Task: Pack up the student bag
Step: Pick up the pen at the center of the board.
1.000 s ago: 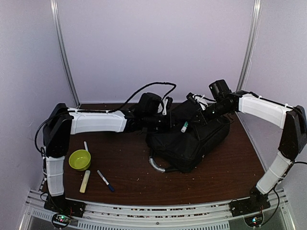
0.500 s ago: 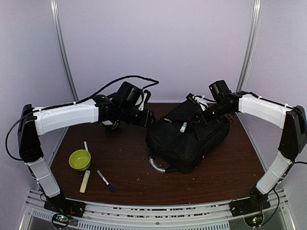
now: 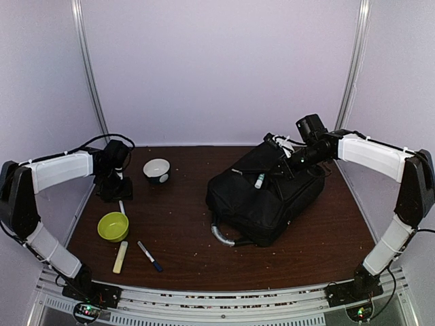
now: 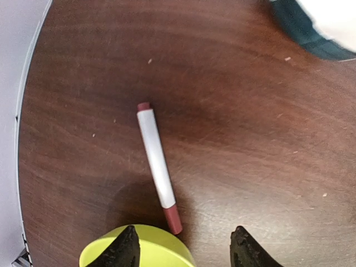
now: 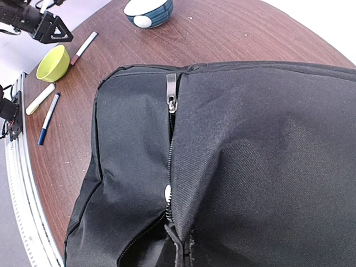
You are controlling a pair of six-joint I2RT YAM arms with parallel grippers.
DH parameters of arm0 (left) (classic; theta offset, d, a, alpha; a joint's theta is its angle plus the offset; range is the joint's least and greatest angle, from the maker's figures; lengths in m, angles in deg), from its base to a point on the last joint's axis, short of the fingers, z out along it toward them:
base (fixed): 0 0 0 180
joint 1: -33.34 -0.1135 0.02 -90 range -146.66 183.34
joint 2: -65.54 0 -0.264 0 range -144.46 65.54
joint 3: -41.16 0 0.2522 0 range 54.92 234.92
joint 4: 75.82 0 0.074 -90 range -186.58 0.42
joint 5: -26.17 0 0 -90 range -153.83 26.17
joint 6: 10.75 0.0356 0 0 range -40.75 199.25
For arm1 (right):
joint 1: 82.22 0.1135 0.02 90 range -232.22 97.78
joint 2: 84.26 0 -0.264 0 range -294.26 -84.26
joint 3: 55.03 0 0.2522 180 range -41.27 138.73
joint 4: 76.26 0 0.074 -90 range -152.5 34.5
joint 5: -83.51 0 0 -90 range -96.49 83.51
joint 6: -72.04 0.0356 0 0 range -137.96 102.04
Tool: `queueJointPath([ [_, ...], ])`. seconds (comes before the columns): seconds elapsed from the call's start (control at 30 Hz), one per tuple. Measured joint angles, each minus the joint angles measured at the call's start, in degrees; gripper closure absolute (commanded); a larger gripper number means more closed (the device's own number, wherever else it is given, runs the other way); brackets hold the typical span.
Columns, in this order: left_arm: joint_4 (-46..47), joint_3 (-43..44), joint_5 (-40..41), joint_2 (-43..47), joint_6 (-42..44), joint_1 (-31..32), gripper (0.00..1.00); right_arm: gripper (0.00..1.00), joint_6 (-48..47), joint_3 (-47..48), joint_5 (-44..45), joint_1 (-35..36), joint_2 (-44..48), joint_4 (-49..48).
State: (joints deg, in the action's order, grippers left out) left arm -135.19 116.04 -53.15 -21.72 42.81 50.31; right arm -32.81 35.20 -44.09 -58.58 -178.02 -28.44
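The near end of the white marker lies close beside the green bowl (image 4: 139, 247). My left gripper should go down onto the white marker's body toward its far maroon end (image 4: 148, 129).
The student bag (image 3: 265, 197), big and black, lies right of centre with its grey handle (image 3: 221, 234) toward me. A white marker (image 3: 260, 180) sticks out of its open zipper slit. My right gripper (image 3: 281, 161) is shut on the bag's fabric at the far top edge. In the right wrist view the fabric bunches beside the zipper (image 5: 172, 92), and the fingers are hidden. My left gripper (image 3: 115, 191) hangs open at the far left above a white marker with maroon ends (image 4: 157, 164), beside the green bowl (image 4: 139, 247). Nothing is between its fingertips (image 4: 245, 249).
A white and blue bowl (image 3: 157, 170) stands at the back left of centre. Near the front left lie the green bowl (image 3: 113, 225), a pale yellow stick (image 3: 120, 257) and a blue-capped marker (image 3: 149, 256). Walls close in on three sides.
My left arm has swung away from the bag to the table's far left, and its gripper has opened. The marker stays poking out of the bag. The right arm has not moved.
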Motion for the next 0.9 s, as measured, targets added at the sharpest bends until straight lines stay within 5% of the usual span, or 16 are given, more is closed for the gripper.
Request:
queueJointPath([
  [0.33,1.9,-1.0,-2.0,-8.7,-0.5,-6.0,0.51,1.00,-0.3,-0.2,-0.2,0.0,0.0,0.0],
  [0.9,3.5,7.1,-5.0,-20.0,1.2,-10.0,0.87,1.00,-0.4,-0.5,-1.0,0.0,0.0,0.0],
])
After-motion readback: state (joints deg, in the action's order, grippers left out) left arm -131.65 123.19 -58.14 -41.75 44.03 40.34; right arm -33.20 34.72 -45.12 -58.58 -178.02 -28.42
